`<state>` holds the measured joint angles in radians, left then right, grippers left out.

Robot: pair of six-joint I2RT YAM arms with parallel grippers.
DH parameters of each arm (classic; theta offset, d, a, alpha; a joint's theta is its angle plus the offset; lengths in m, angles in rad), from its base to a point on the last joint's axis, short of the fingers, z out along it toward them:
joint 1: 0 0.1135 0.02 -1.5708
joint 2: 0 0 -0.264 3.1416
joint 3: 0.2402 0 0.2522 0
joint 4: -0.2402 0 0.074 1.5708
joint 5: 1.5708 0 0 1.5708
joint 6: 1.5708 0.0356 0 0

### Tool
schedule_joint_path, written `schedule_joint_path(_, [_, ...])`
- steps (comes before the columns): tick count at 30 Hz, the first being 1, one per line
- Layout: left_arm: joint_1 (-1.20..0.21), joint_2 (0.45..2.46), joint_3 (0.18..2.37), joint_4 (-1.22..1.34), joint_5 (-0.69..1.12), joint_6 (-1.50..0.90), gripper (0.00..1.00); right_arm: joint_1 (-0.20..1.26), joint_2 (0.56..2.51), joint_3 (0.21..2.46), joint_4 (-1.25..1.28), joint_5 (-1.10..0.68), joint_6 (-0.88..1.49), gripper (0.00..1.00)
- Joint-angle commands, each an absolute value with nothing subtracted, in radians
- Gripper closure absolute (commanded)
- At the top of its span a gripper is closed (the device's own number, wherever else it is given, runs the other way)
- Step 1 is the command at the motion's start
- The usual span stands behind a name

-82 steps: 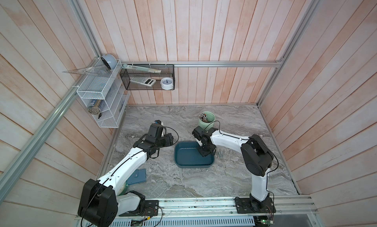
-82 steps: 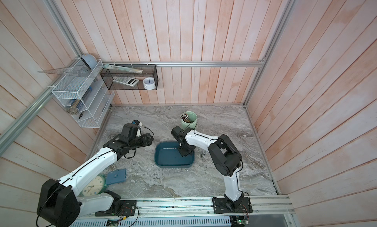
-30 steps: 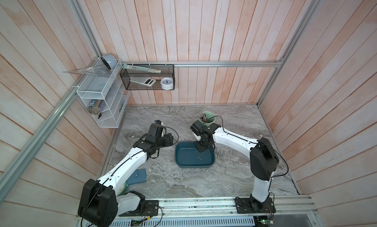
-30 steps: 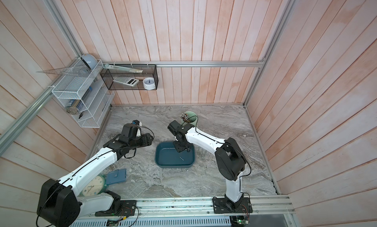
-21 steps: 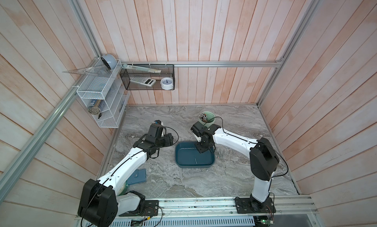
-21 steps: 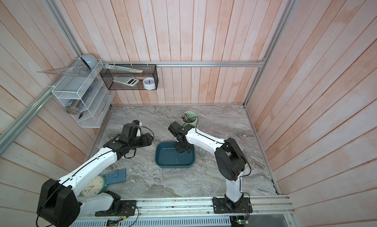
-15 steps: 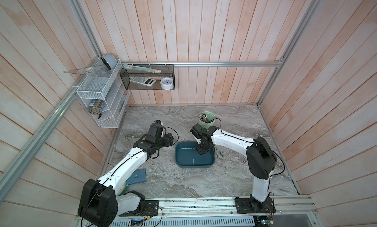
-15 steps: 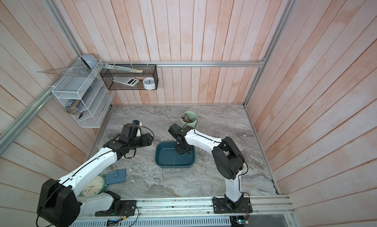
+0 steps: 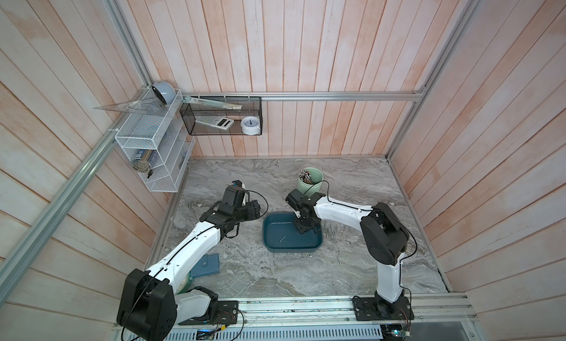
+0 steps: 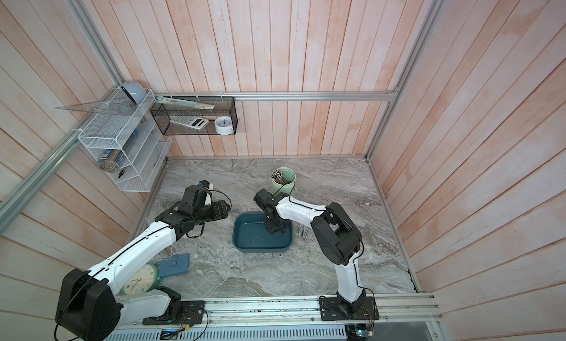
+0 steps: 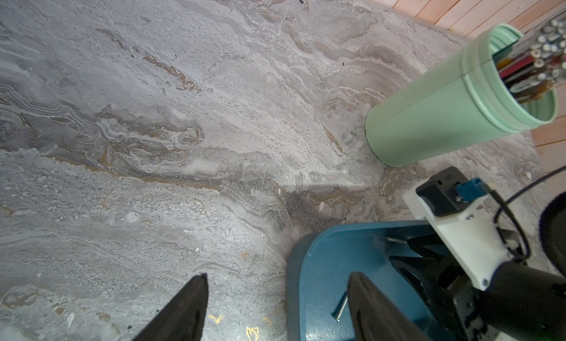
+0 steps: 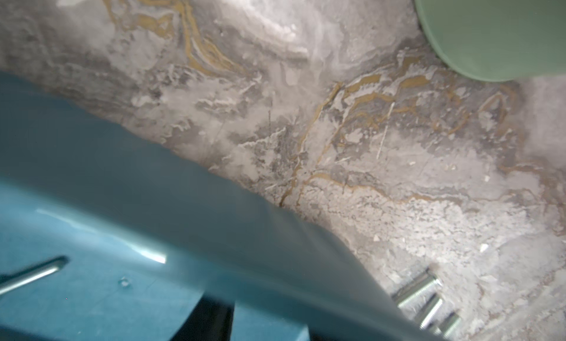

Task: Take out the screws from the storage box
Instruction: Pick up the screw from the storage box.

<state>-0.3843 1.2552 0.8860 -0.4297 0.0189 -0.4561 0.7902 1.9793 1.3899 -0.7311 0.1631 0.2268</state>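
Observation:
My right gripper will slide toward my left gripper to the screw near the box's back side (image 9: 287, 223) (image 12: 34, 274) beside it, along that side, with my fingers spanning the box's bare bottom.
The storage box (image 9: 291, 250) (image 10: 262, 248) is a shallow teal tray in the middle of the marble table. One screw (image 9: 282, 239) (image 10: 254, 239) (image 11: 340, 307) lies on its floor. Several screws (image 9: 330, 230) (image 10: 303, 232) (image 12: 425, 299) lie on the table just right of the box. My right gripper (image 9: 304, 227) (image 10: 275, 227) (image 12: 269, 330) is down in the box's back right corner, open, with bare tray floor between its fingers. My left gripper (image 9: 255, 209) (image 10: 225, 210) (image 11: 275, 293) hovers open and empty beside the box's left rim.
A pale green cup (image 9: 310, 181) (image 10: 283, 180) (image 11: 444, 109) of pencil-like sticks stands just behind the box. A lone screw (image 9: 337, 259) lies right of the box's front. A flat blue case (image 9: 206, 264) and a clock (image 10: 139, 282) sit front left under the left arm.
My right gripper has opened wider and has shifted slightly in the box's back right corner. The left arm has not moved.

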Motion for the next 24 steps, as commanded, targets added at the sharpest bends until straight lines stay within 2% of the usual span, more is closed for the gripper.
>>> schedule_joint_path(1, [-0.379, 1.261, 0.885, -0.419, 0.025, -0.45, 0.23, 0.783, 2.001, 1.38, -0.715, 0.2, 0.225, 0.57])
schedule_joint_path(13, [-0.379, 1.262, 0.885, -0.419, 0.027, -0.45, 0.23, 0.788, 1.985, 1.35, -0.699, 0.265, 0.303, 0.6])
schedule_joint_path(24, [-0.379, 1.258, 0.885, -0.419, 0.026, -0.45, 0.23, 0.791, 2.013, 1.339, -0.673, 0.22, 0.321, 0.61])
